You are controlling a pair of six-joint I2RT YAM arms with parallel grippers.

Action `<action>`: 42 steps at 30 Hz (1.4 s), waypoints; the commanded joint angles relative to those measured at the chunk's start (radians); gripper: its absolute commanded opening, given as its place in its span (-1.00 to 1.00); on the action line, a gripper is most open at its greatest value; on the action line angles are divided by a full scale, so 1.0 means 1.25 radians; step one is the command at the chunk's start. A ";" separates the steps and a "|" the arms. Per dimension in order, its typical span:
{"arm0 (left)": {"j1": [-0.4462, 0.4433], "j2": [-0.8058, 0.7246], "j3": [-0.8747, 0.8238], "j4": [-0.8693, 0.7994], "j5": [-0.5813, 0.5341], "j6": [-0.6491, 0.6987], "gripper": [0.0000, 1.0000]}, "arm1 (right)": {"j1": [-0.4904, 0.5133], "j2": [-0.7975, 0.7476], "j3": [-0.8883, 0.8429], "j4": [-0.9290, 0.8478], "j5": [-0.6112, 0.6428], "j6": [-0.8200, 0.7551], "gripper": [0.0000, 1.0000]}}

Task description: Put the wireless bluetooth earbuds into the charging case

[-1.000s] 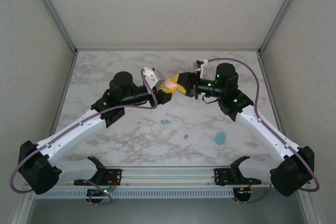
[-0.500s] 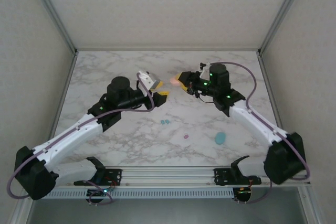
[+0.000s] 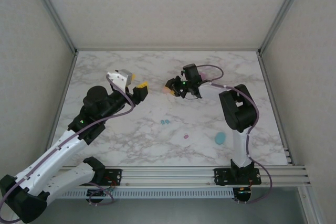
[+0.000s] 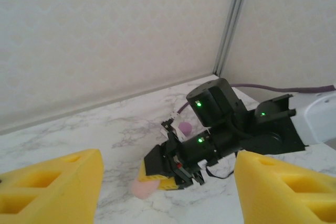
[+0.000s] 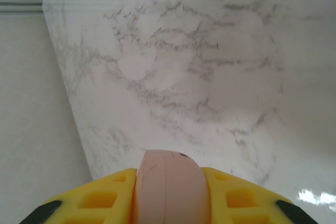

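Observation:
The peach-pink charging case (image 3: 166, 89) comes down slightly in my right gripper next onto the bare marble just below the gripper, and the right gripper releases it there.
My right gripper (image 3: 170, 84) is shut on the peach-pink charging case (image 3: 166, 89) and holds it just above the marble table at the back centre. The case (image 5: 168, 195) sits closed and edge-on between the yellow pads of that gripper (image 5: 169, 174). My left gripper (image 3: 135, 82) stands open and empty to the left of the case, well apart from it. Ahead of its spread yellow fingers (image 4: 58, 182) I see the right gripper (image 4: 157, 174) with the pink case (image 4: 143, 188). Two teal earbuds (image 3: 165, 122) and a pink earbud (image 3: 186, 136) lie on the table nearer the front.
A teal case (image 3: 220, 139) lies at the front right of the table (image 3: 115, 129). A purple case (image 4: 185, 127) lies just behind the right gripper. The right arm's elbow (image 3: 239, 106) is folded up high over the right side. Walls close in the back and both sides.
My left gripper has let go of the pink case, opened and drawn back to the left. The right gripper has kept the case and lowered it toward the table.

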 commanded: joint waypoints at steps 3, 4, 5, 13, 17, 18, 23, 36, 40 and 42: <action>0.009 -0.021 0.008 -0.031 -0.034 -0.014 0.35 | 0.003 0.058 0.067 -0.004 0.023 -0.018 -0.59; 0.009 -0.021 0.009 -0.033 -0.034 -0.012 0.35 | 0.004 0.065 0.070 -0.013 0.026 -0.019 -0.59; 0.010 -0.020 0.010 -0.035 -0.034 -0.011 0.36 | 0.006 0.070 0.071 -0.022 0.033 -0.020 -0.57; 0.010 -0.011 0.010 -0.028 -0.025 -0.018 0.36 | 0.017 0.073 0.043 -0.088 0.081 -0.023 -0.44; 0.011 -0.005 0.015 -0.029 -0.021 -0.015 0.36 | 0.017 0.049 0.038 -0.147 0.108 -0.050 -0.23; 0.010 -0.003 0.016 -0.029 -0.020 -0.015 0.36 | 0.017 0.041 0.040 -0.171 0.120 -0.060 -0.15; 0.011 0.009 0.022 -0.022 -0.012 -0.022 0.36 | 0.017 -0.013 0.075 -0.319 0.196 -0.144 0.09; 0.013 0.036 0.040 -0.037 0.006 -0.025 0.43 | -0.077 -0.131 0.183 -0.499 0.443 -0.520 0.21; 0.013 0.044 0.052 -0.053 0.016 -0.023 0.44 | -0.173 -0.060 0.254 -0.514 0.360 -0.619 0.22; 0.013 0.048 0.059 -0.064 0.025 -0.019 0.45 | -0.212 -0.005 0.330 -0.569 0.321 -0.645 0.22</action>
